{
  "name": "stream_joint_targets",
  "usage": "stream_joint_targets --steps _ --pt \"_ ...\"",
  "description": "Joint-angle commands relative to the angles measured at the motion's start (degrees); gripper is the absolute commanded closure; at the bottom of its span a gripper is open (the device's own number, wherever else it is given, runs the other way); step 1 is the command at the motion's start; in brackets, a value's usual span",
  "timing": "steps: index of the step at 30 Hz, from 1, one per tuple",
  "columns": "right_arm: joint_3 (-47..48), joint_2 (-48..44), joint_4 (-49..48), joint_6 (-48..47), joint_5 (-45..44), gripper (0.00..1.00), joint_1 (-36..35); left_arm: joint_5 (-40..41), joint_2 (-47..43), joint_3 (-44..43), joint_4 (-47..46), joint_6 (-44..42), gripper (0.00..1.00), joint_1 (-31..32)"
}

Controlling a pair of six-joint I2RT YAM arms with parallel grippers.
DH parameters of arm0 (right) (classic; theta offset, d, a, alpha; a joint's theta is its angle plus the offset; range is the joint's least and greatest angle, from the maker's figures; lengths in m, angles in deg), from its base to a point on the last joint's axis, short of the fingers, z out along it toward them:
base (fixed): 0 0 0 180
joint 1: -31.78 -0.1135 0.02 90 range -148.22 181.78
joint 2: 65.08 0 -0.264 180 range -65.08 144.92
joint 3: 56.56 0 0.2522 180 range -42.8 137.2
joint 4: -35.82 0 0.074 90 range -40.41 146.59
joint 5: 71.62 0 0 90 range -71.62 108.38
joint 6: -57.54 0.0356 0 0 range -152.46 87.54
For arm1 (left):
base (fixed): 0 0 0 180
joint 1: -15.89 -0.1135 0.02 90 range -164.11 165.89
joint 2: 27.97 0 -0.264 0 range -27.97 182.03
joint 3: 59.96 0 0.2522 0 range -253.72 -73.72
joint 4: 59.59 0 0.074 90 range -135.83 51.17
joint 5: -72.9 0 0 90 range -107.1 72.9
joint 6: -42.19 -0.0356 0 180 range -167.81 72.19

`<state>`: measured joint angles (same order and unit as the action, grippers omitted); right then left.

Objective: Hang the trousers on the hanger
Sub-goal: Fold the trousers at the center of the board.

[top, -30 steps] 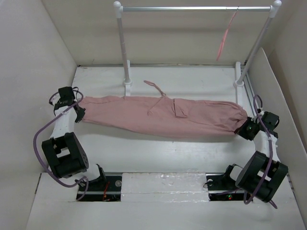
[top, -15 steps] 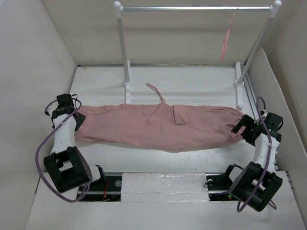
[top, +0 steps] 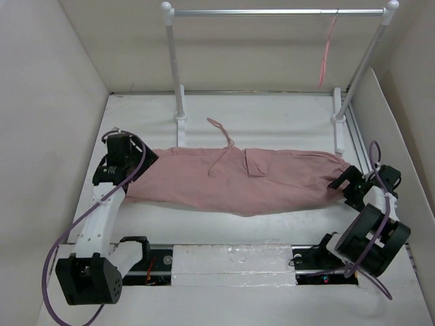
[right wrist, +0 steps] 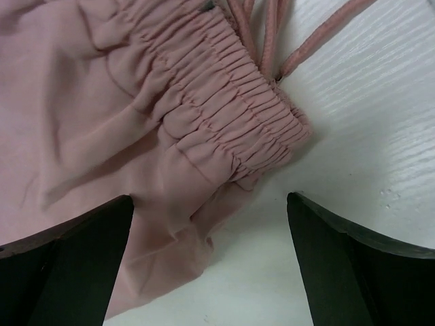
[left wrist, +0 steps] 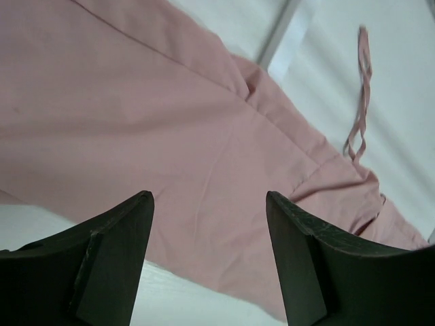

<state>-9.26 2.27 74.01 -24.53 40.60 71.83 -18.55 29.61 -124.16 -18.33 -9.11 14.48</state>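
Observation:
The near corner of the gathered waistband (right wrist: 231, 102) lies ahead of the open fingers of the robot's right gripper, so the gripper should next lower onto that corner and close.
The dusty-pink trousers (top: 238, 180) lie stretched flat across the table, their drawstring (top: 219, 126) trailing toward the back. My left gripper (top: 134, 160) hovers open over their left end. In the left wrist view its fingers (left wrist: 115, 251) straddle smooth pink fabric (left wrist: 170, 122) without touching it. My right gripper (top: 344, 185) stands open at the right end. The gathered waistband (right wrist: 231, 102) lies just ahead of the right gripper (right wrist: 209, 204), with nothing between its fingers. The thin pink hanger (top: 328, 51) hangs from the rail at the back right.
A white-and-metal garment rail (top: 272, 11) spans the back, its two posts footed at the table's rear (top: 180, 117) (top: 338, 119). White walls enclose the table on both sides. Purple cables loop from each arm.
Both grippers have opened and let go of the trousers, which dropped flat onto the table. The left arm swung right over the fabric's end; the right gripper drew back slightly.

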Motion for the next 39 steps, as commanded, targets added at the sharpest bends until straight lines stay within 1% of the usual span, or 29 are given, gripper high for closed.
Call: stream_joint_targets --steps 1,6,9,10,12,13,15,16,17,18,19,20,21,22,23,24,25,26,30,31,33,34,36,37,38,39 --pt "-0.93 2.16 -10.69 3.32 3.36 0.00 0.11 -5.29 -0.45 2.88 -3.86 0.06 0.38 1.59" --pt "-2.42 6.55 -15.54 7.89 3.44 0.00 0.11 -9.44 -0.63 6.48 -7.72 -1.52 0.40 1.59" --pt "-3.65 8.84 -19.23 11.23 2.92 0.00 0.11 -8.22 0.07 6.84 -8.35 -1.26 0.40 4.83" --pt "-3.66 9.55 -20.37 11.76 2.22 0.01 0.11 -6.74 1.12 6.75 -8.26 -1.26 0.40 7.27" --pt "-3.22 11.65 -20.91 12.55 1.78 0.05 0.11 -4.62 2.53 5.44 -8.26 -0.99 0.40 10.01" --pt "-3.04 12.36 -21.61 12.64 1.78 0.18 0.11 -3.57 4.36 5.17 -8.35 -0.99 0.40 11.15" --pt "-2.78 14.55 -22.40 13.08 1.60 0.25 0.11 -3.38 6.57 3.94 -8.43 -0.91 0.40 13.53" --pt "-2.69 15.26 -23.10 13.08 1.86 0.48 0.11 -2.51 8.49 3.42 -8.52 -0.82 0.40 14.32" --pt "-2.43 15.96 -23.28 13.00 1.86 0.58 0.11 -1.89 9.29 2.72 -8.61 -0.90 0.40 15.46" --pt "-2.25 16.58 -23.37 12.91 1.78 0.64 0.11 -1.19 10.09 2.45 -8.78 -0.99 0.40 15.47" --pt "-2.34 16.93 -23.81 12.91 2.21 0.77 0.11 -0.40 11.49 2.19 -8.79 -1.34 0.40 15.99" --pt "-2.25 16.85 -23.90 12.73 2.22 0.84 0.11 0.04 12.02 1.92 -8.87 -1.52 0.39 16.00" --pt "-1.38 16.32 -23.90 12.21 1.95 0.88 0.11 0.48 12.55 1.92 -8.96 -1.78 0.39 16.00" --pt "0.11 12.32 -20.77 10.64 -0.22 0.97 0.11 2.75 13.95 2.09 -9.31 -2.91 0.39 16.00" --pt "0.12 12.28 -20.73 9.58 -0.24 0.97 0.11 2.77 13.96 2.44 -9.31 -2.93 0.39 16.00" --pt "2.04 10.19 -19.25 8.61 -0.94 1.00 0.11 3.03 14.48 2.79 -9.31 -3.10 0.39 16.00" --pt "3.19 7.91 -15.50 7.56 -2.60 1.00 0.11 2.86 15.27 3.15 -9.40 -3.36 0.39 16.00" --pt "4.42 2.57 -13.55 5.89 -3.31 1.00 0.11 2.77 15.54 3.93 -9.49 -3.45 0.39 16.00" --pt "11.62 -9.40 -3.88 3.86 -4.46 1.00 -0.76 5.40 16.24 4.91 -10.19 -2.06 0.39 23.19" --pt "13.38 -10.56 -2.64 4.03 -2.29 1.00 -0.77 6.80 17.73 4.91 -10.02 -1.26 0.39 28.43" --pt "15.40 -12.94 -1.93 4.73 -0.52 1.00 -0.77 8.74 20.10 2.20 -9.32 2.15 0.39 34.69" --pt "16.98 -13.03 -0.27 4.39 0.97 1.00 -0.77 10.05 23.16 1.05 -8.97 3.48 0.39 40.90" --pt "23.39 -12.60 2.63 1.93 1.16 1.00 -0.77 10.59 26.34 -2.73 -8.70 7.24 0.39 46.65" --pt "25.94 -12.51 5.69 0.96 0.64 1.00 -1.55 11.55 29.66 -4.39 -8.61 8.40 0.39 48.85" --pt "30.66 -12.33 7.20 -0.61 0.46 1.00 -1.56 11.65 31.26 -7.45 -8.61 9.37 0.39 52.96" --pt "32.62 -12.51 8.09 -1.15 0.28 1.00 -3.04 11.13 33.02 -9.14 -8.96 10.07 0.39 54.83"
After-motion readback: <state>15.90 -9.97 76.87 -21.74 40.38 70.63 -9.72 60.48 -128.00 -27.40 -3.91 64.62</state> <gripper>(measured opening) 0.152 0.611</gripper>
